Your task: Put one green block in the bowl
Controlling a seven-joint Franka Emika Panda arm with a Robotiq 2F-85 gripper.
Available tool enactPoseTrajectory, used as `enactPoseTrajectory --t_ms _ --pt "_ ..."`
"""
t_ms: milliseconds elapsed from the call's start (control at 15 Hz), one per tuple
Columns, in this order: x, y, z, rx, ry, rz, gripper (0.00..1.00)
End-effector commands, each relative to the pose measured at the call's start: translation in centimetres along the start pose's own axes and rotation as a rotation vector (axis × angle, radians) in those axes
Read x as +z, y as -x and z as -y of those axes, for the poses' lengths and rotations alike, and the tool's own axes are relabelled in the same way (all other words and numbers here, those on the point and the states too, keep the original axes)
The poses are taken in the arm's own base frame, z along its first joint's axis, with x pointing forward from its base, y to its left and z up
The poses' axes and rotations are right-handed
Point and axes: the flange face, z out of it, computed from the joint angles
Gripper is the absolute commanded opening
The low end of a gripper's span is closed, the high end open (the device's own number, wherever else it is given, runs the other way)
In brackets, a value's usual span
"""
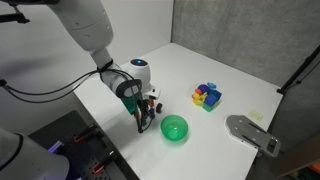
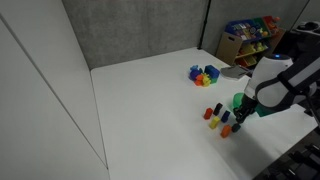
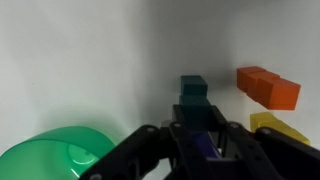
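The tiny dark green block is between my gripper's fingers, so my gripper will next lift it over the bright green bowl (image 1: 174, 128) (image 3: 60, 162) and then lower it toward the middle.
In the wrist view a tiny dark green block (image 3: 193, 93) sits between my gripper's (image 3: 196, 128) two dark fingers, which press against its sides; its far end sticks out past the fingertips. The bright green bowl (image 3: 50, 158) is at the lower left, beside the gripper. In both exterior views the gripper (image 1: 143, 120) (image 2: 238, 120) is low over the white table, next to the bowl (image 1: 174, 128), which is partly hidden behind the hand in an exterior view (image 2: 238, 100).
An orange block (image 3: 268, 87) and a yellow block (image 3: 280, 128) lie to the right of the gripper. More tiny blocks (image 2: 214, 117) lie on the table. A blue-yellow-orange toy cluster (image 1: 207, 96) (image 2: 204, 74) stands further back. A grey device (image 1: 250, 133) lies near the table edge.
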Motion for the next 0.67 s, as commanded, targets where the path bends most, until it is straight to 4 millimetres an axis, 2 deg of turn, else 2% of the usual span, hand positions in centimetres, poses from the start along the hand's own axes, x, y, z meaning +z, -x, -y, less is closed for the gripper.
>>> enactPoseTrajectory --t_ms 0,267,600 --pt "-3.5 -1.8 -2.2 0.017 0.012 -0.01 0.09" --pt "-4.9 -5.4 -5.4 0.06 0.013 -0.067 0.09" --pt "-4.5 -9.3 -9.2 0.121 0.034 -0.114 0.09"
